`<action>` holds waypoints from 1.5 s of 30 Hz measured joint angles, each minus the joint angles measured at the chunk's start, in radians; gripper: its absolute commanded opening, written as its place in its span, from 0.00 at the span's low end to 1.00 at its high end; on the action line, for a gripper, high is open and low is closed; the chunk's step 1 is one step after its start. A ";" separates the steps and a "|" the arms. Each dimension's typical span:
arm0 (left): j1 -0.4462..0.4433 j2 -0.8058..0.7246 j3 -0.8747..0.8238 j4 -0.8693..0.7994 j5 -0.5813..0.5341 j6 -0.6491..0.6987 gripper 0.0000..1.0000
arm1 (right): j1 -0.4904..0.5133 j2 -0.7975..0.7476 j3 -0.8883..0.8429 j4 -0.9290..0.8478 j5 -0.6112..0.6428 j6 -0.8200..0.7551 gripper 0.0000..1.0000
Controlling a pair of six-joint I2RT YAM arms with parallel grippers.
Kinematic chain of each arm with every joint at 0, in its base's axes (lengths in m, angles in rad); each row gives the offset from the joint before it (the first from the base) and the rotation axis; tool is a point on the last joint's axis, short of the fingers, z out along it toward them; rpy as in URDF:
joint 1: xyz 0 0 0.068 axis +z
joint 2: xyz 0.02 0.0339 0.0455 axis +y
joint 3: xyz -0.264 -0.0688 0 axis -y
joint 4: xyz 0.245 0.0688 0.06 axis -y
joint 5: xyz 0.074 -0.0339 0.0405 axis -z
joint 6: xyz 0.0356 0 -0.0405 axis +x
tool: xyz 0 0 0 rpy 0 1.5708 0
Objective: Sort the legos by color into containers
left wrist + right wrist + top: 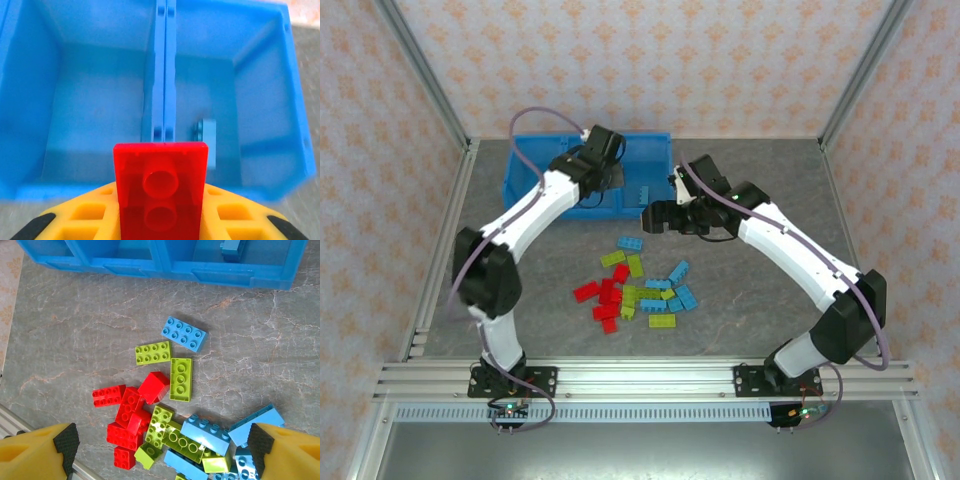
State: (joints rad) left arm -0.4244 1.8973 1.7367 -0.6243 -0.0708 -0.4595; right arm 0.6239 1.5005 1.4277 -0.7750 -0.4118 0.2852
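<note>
The red lego (160,180) goes with my left gripper off the divider and over the empty compartment (99,100) for release next, because the compartment across the divider holds light blue.
My left gripper (160,222) is shut on a red lego (160,180), which stands upright between its yellow fingers. It hangs over the bright blue containers (165,75), right above the wall between two compartments. A light blue lego (206,137) lies in the right-hand compartment. In the top view the left gripper (603,152) is above the containers (528,196). My right gripper (656,216) is open, just in front of the containers. The loose pile of legos (635,290) lies below its wide-apart fingers (64,445), with red ones (131,412), lime green ones (180,380) and light blue ones (183,333).
The containers' front wall (150,265) runs along the top of the right wrist view. A metal rail (640,375) lines the near table edge, and frame posts (430,90) stand at the back corners. Bare grey tabletop (790,185) lies to the right.
</note>
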 measured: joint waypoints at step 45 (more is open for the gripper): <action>-0.056 -0.333 -0.340 -0.075 0.125 0.082 0.45 | 0.002 -0.058 -0.061 0.006 0.129 0.029 0.90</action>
State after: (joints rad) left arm -0.4808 1.5639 1.3972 -0.6991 0.0540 -0.3775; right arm 0.6258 1.4425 1.3670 -0.7692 -0.2829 0.3141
